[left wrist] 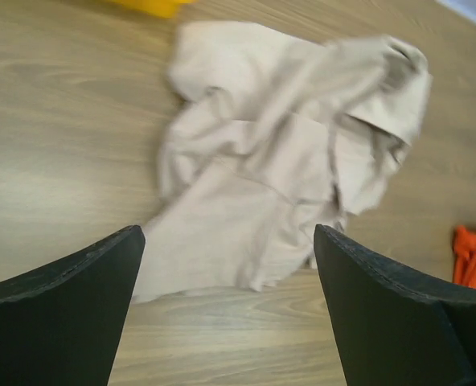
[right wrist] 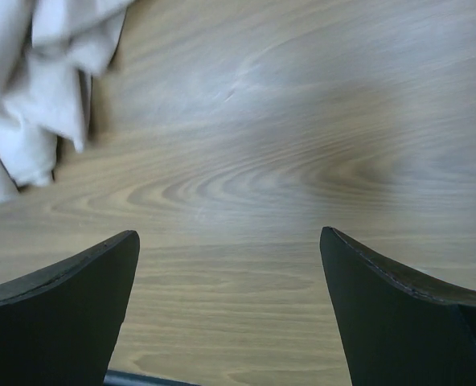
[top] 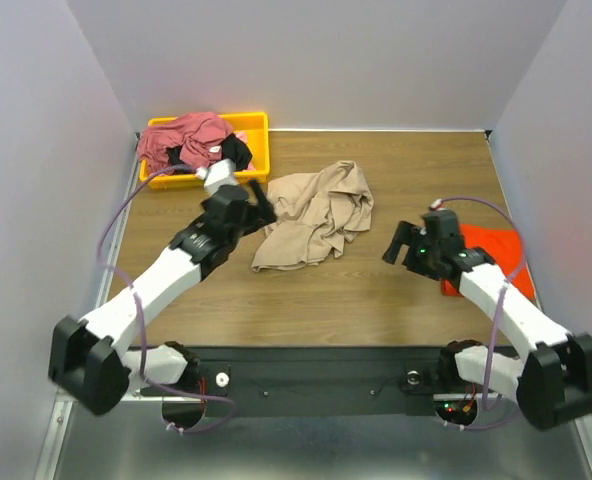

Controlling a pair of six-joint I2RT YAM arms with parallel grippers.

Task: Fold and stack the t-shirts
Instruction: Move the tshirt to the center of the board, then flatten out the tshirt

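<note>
The tan t-shirt's near corner is below and back of my left gripper and sticks out over bare wood. My left gripper will go down and back onto it next.
A tan t-shirt lies crumpled in the middle of the table; it also shows in the left wrist view and at the upper left of the right wrist view. My left gripper is open and empty at the shirt's left edge, above the table. An orange-red t-shirt lies at the right, partly under my right arm; a corner of it shows in the left wrist view. My right gripper is open and empty over bare wood, to the right of the tan shirt.
A yellow bin at the back left holds a rose-red t-shirt and a black one. Grey walls close in the table at the back and both sides.
</note>
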